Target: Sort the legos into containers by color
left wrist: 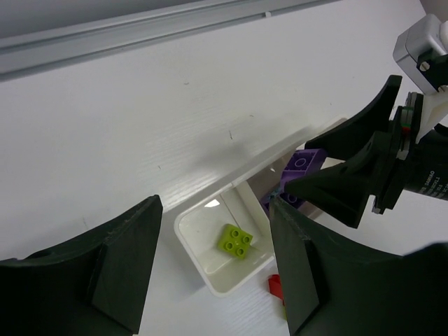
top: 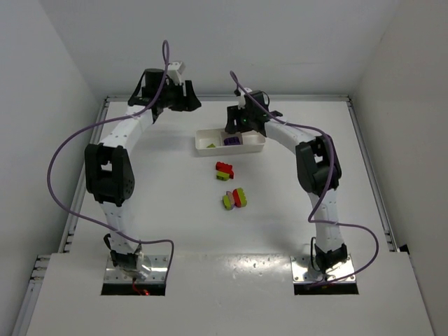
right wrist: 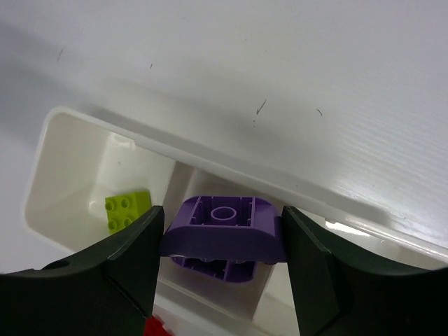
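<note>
My right gripper lowers the purple lego into the middle section along its far side [top: 231,136] next and releases it, as the tray's middle already holds another.
The white tray [top: 255,142] lies at the back middle of the table. Its left compartment holds a lime green lego [top: 211,145], which also shows in the left wrist view [left wrist: 236,241] and in the right wrist view [right wrist: 127,208]. My right gripper [top: 238,128] is shut on a purple lego [right wrist: 224,225] and holds it just above the middle compartment, where another purple lego [right wrist: 213,264] lies. My left gripper [top: 183,98] is open and empty, up behind the tray's left end. Red and green legos [top: 224,170] and a green, pink and red cluster [top: 235,198] lie on the table.
The tray's right compartment looks bare. In the left wrist view a red lego [left wrist: 275,283] lies on the table in front of the tray's rim [left wrist: 183,241], and the right gripper's fingers [left wrist: 364,178] hang over the purple legos [left wrist: 302,164]. Walls enclose the table.
</note>
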You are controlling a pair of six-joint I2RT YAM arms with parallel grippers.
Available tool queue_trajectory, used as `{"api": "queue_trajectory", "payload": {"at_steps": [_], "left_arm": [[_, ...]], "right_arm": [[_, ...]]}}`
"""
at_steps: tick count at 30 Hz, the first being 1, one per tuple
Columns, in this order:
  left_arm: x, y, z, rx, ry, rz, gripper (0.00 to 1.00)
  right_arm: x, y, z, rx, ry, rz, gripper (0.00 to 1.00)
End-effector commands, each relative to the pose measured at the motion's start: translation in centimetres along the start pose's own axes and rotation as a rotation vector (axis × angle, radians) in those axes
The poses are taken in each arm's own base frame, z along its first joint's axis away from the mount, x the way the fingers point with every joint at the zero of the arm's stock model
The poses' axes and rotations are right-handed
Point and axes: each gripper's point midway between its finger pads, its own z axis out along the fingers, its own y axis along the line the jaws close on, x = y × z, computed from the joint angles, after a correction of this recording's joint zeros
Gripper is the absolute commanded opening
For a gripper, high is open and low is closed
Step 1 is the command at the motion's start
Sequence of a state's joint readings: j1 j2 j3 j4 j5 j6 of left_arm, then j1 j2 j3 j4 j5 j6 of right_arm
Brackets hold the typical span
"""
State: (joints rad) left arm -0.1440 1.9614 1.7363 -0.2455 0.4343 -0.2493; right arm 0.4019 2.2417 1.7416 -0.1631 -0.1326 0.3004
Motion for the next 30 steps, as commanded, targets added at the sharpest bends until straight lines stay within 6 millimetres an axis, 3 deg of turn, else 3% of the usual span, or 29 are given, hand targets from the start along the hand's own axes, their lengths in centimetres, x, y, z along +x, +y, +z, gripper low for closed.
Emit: {"api": "queue_trajectory", "payload": {"at_steps": [1,9,10,12,13,15,22,25,28,30], "left_arm": [[-1.4,-0.4,-1.1,0.008,-0.041,0.002,0.68],[-0.6,0.1,-1.4,0.005,-0.025,-0.011,0.68],[-0.6,0.1,-1.4,0.005,-0.025,-0.011,0.68],[-0.6,0.1,-1.4,0.005,-0.025,-0.011,0.68],[-0.6,0.1,-1.4,0.005,-0.025,-0.011,0.68],[-0.6,0.1,-1.4,0.005,-0.025,-0.011,0.68],[-0.4,0.1,-1.1,0.014,-0.023,-0.020,0.68],[-0.4,-0.3,-1.1,0.034,-0.020,-0.028,0.70],[-0.1,-0.5,-1.3,0.044,-0.018,-0.028,0.70],[-0.3,-0.9,-1.6,0.055,-0.025,-0.023,0.70]], "right_arm": [[-1.2,0.1,0.5,0.018,-0.033,0.046,0.00],[0.1,-0.3,1.8,0.023,-0.011,0.069,0.04],[0.1,-0.3,1.8,0.023,-0.011,0.069,0.11],[0.2,-0.3,2.1,0.023,-0.010,0.079,0.15],[0.3,0.2,2.2,0.016,-0.007,0.073,0.23],[0.3,0.2,2.4,0.016,-0.007,0.073,0.26],[-0.2,0.3,2.1,0.014,-0.018,0.063,0.73],[-2.4,0.9,0.5,0.005,-0.062,0.056,0.81],[-2.9,1.1,-0.6,0.003,-0.073,0.033,0.84],[-4.6,1.7,-2.1,-0.013,-0.113,0.017,0.84]]}}
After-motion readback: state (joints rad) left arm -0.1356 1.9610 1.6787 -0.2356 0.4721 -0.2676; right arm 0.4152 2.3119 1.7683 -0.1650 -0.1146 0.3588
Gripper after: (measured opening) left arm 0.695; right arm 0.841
